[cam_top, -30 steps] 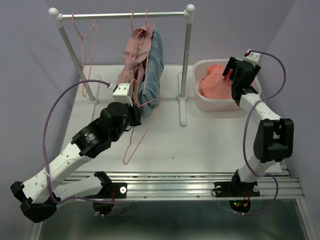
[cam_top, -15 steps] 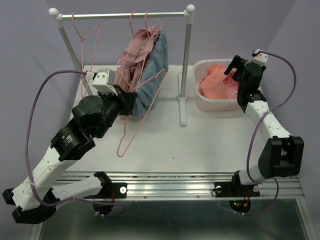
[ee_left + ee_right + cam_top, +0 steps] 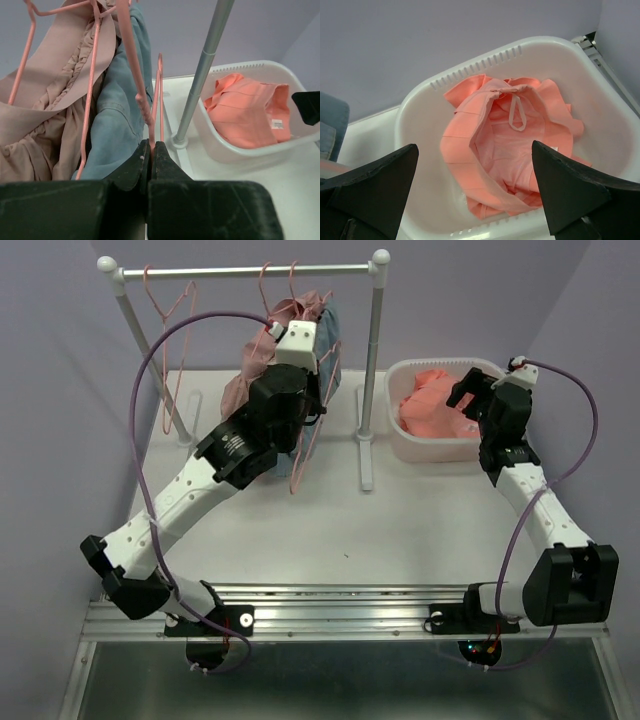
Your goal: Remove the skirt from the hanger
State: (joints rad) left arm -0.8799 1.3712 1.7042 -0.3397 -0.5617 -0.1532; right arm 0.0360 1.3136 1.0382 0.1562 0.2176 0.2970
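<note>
My left gripper will next carry the empty hanger outward and let go of it on the bar's bare end (image 3: 346, 269), as that part lies outward, free of hooks.
A blue denim skirt (image 3: 120, 115) and a dusty pink skirt (image 3: 55, 100) hang on pink hangers from the rail (image 3: 250, 270). In the top view they are largely hidden behind my left arm. My left gripper (image 3: 150, 146) is shut on the wire of a pink hanger (image 3: 145, 102) next to the blue skirt. In the top view this gripper (image 3: 312, 400) is beside the skirts, still well short of the rail, and the hanger (image 3: 299, 455) trails down below it. An orange skirt (image 3: 505, 135) lies in the white basket (image 3: 420, 130). My right gripper (image 3: 475, 187) is open and empty above the basket's near rim.
An empty pink hanger (image 3: 165, 315) hangs at the rail's left end. The rail's right post (image 3: 373, 360) stands between the hanging skirts and the basket (image 3: 410, 445), with its foot (image 3: 366, 455) on the white table. A metal rail runs along the near edge.
My left arm has swung up and to the right, in front of the hanging skirts, carrying the pink hanger. My right gripper has drawn back slightly from the basket.
</note>
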